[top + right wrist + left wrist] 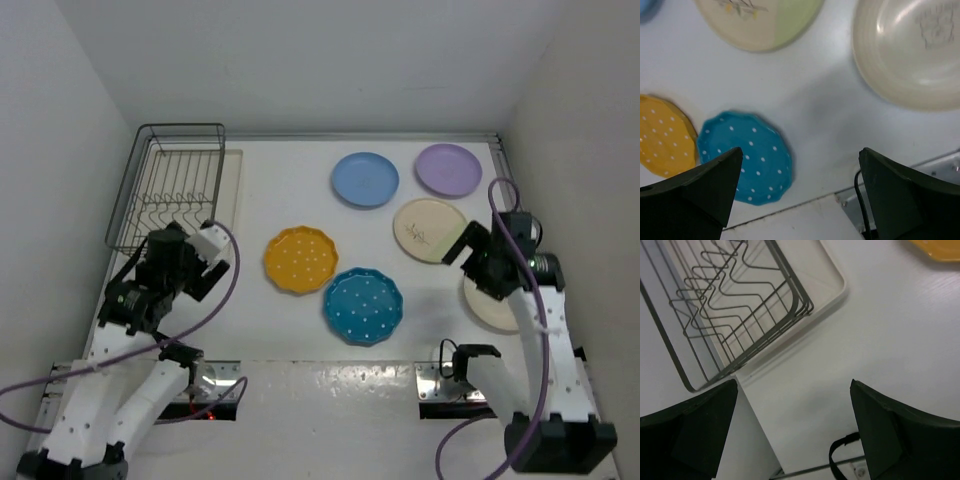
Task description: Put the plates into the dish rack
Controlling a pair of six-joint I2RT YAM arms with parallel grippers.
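Note:
I will move my right gripper outward past the cream-green plate next and down to the lavender plate's rim [479,174].
The dark wire dish rack [175,185] stands empty at the back left; its near corner shows in the left wrist view [740,305]. Five plates lie flat on the table: light blue [365,179], lavender [448,169], cream with a green side [430,230], yellow dotted [300,260] and teal dotted [363,305]. My left gripper [208,248] is open and empty, just in front of the rack [792,430]. My right gripper [468,245] is open and empty, above the table to the right of the teal plate [747,155] and below the cream-green plate [760,22].
A flat cream tray [233,185] lies under the rack's right side [832,287]. A sixth, plain cream plate [490,305] lies under my right arm [910,50]. White walls close in the left, back and right. Metal mounting plates [440,380] sit at the near edge.

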